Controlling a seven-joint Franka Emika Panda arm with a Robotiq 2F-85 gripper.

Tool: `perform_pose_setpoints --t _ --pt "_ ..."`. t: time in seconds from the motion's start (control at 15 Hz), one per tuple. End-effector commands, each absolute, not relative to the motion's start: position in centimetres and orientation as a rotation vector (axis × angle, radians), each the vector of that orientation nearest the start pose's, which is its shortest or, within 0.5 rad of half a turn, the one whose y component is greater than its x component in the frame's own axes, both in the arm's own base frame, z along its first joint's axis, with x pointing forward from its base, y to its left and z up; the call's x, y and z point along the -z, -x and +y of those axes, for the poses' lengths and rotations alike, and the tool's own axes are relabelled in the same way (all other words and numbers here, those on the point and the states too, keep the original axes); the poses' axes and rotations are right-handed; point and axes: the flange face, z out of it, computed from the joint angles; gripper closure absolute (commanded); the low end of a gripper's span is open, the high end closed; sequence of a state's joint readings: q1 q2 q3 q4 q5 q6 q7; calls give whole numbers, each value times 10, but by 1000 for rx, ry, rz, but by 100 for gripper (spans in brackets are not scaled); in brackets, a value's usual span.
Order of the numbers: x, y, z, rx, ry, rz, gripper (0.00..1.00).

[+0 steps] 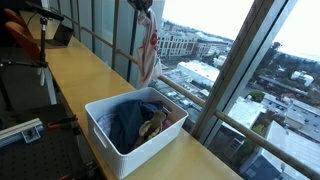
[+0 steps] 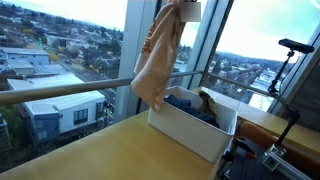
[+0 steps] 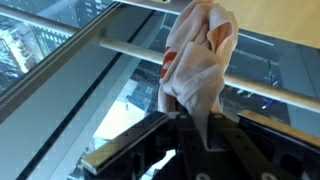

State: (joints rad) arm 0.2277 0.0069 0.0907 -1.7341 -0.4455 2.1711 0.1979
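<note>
The cloth's lower end hangs beside the white basket's rim, so the gripper will go up first, then swing over the basket to lower the cloth inside.
My gripper is shut on a pale beige cloth with orange marks and holds it high, so it hangs down beside the window rail. In an exterior view the cloth dangles from the gripper just left of the white basket. In the wrist view the cloth is pinched between the black fingers. The white basket holds dark blue and brown clothes and stands below and in front of the hanging cloth.
The basket stands on a long wooden counter along a glass window wall with a metal rail. A tripod and stands are at the counter's far end. City buildings lie outside below.
</note>
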Motion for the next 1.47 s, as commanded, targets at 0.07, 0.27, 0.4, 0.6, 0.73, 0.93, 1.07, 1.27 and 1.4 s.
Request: perform_pose_setpoints --t 0.07,0.27,0.4,0.6,0.73,0.93,1.07,1.27,1.4 --pt "-723 -560 120 1037 3296 -350 97" --pt "-734 -557 106 1049 3317 -314 97" --pt "-707 -563 99 994 3338 -293 97" --pt "-664 -566 75 852 3379 -270 97" --pt "-631 -569 54 752 3405 -240 97" --pt "-586 -569 19 619 3414 -174 97" --pt "-552 -566 9 528 3401 -144 97" --pt "-485 -557 11 380 3399 -158 97" --pt "-456 -554 5 309 3395 -166 97"
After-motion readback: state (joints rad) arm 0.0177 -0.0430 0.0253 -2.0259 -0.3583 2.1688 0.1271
